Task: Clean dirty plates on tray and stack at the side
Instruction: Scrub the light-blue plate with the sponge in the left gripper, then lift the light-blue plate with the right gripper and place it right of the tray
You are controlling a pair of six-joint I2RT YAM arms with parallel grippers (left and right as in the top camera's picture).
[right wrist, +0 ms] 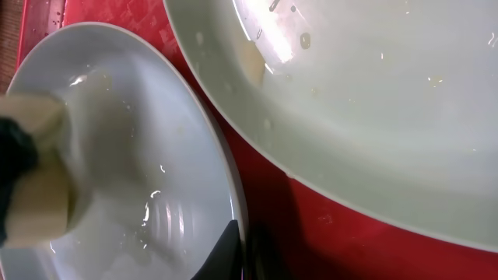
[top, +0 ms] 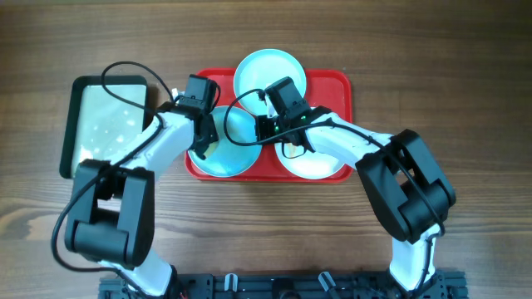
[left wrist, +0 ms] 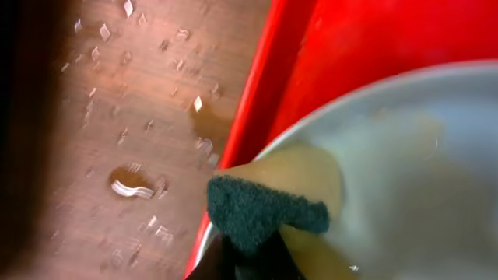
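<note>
The robot's right gripper should next lift the plate and carry it past the tray (top: 334, 83) to the bare tabletop on the right in the overhead view, then lower it and let it go there.
The red tray (top: 334, 83) holds three plates: a turquoise plate (top: 270, 71) at the back, a turquoise plate (top: 237, 156) at the front left and a white plate (top: 320, 164) at the front right. My left gripper (top: 203, 134) is shut on a yellow sponge with a dark green pad (left wrist: 264, 210). It presses the sponge on the left rim of the front-left plate (left wrist: 420, 155). My right gripper (top: 264, 129) is shut on that plate's right rim (right wrist: 140, 155), one finger (right wrist: 240, 250) inside the rim. The sponge (right wrist: 39, 194) shows at that plate's far side.
A black-rimmed pan (top: 68, 124) of pale liquid stands left of the tray. Water drops lie on the wooden table (left wrist: 132, 183) beside the tray's edge (left wrist: 327, 62). Another plate (right wrist: 373, 101) lies close beside the held one, with red tray floor (right wrist: 311, 225) between them.
</note>
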